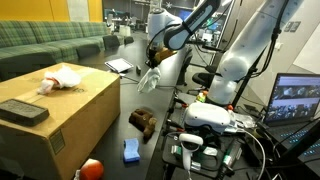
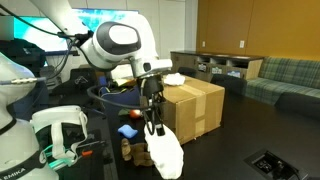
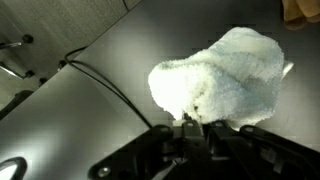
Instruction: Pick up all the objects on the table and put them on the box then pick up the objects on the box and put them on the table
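The white fluffy cloth is still hanging above the table, so I will next move my gripper down to the bare patch of dark table beside the brown object.
My gripper is shut on a white fluffy cloth, which hangs from the jaws above the dark table. Both exterior views show the gripper holding the cloth in the air beside the cardboard box. On the box lie a white and pink cloth item and a black flat device. On the table lie a brown object, a blue object and an orange ball.
My own white robot arm and a laptop stand close by. A white headset rests on a cart. Cables run across the table. Green sofas are behind.
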Controlling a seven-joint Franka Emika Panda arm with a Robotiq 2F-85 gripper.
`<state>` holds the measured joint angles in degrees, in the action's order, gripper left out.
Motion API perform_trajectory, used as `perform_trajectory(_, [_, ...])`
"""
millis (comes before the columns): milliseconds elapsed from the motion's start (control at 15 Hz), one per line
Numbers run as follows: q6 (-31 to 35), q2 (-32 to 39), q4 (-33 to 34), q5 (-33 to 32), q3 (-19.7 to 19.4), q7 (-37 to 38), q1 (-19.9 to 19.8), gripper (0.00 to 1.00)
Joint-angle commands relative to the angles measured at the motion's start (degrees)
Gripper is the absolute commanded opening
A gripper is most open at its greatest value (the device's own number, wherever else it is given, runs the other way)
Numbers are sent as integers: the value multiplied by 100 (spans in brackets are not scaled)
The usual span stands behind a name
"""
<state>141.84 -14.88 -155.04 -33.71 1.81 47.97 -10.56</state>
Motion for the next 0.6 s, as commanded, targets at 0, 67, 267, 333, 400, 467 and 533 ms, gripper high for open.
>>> perform_trajectory(0, [770, 734, -3, -206, -161, 151, -230, 2])
perform_trajectory(67, [942, 977, 20, -250, -209, 199, -266, 2])
perform_trajectory(267, [1350, 1636, 155, -355, -438, 267, -255, 2])
perform_trajectory(333, [1490, 1868, 201, -472, -540, 384, -218, 3])
perform_trajectory(400, [1569, 2045, 267, -461, -646, 370, -154, 3])
perform_trajectory(467, [1634, 2196, 326, -408, -744, 327, -83, 6])
perform_trajectory(533, [1697, 2358, 388, -404, -836, 348, -1, 32])
